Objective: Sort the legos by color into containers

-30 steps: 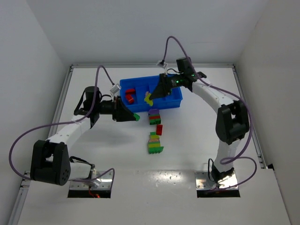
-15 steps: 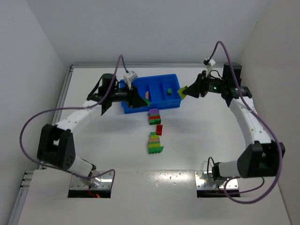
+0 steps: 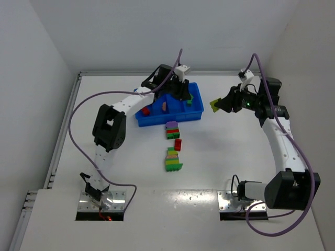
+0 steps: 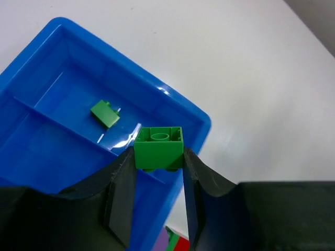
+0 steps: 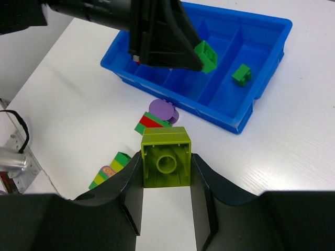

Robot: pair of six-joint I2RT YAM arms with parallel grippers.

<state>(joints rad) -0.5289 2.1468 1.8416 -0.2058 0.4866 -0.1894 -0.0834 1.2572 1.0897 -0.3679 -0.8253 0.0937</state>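
Another green brick already lies in this end section of the blue tray, so the robot's left gripper needs to lower slightly over it next and release its own green brick there.
The blue tray [image 3: 168,120] lies at the back centre. My left gripper [image 3: 184,96] is shut on a green brick [image 4: 158,148] and holds it above the tray's right-end compartment, where another green brick [image 4: 104,113] lies. My right gripper [image 3: 215,104] is shut on a yellow-green brick [image 5: 166,157] and holds it above the table, right of the tray [image 5: 230,125]. The left gripper [image 5: 201,58] also shows in the right wrist view. A red brick [image 3: 146,111] and a pink brick [image 3: 164,106] lie in other compartments.
Loose legos lie in a line in front of the tray: a purple, red and green stack [image 3: 171,129], a red brick [image 3: 178,144], and a striped green and yellow-green stack [image 3: 171,160]. White walls stand close on the left, the back and the right.
My left gripper has carried the green brick from in front of the tray, on the left, to above its right end. My right gripper has drawn back to the right from over the tray, holding the yellow-green brick.
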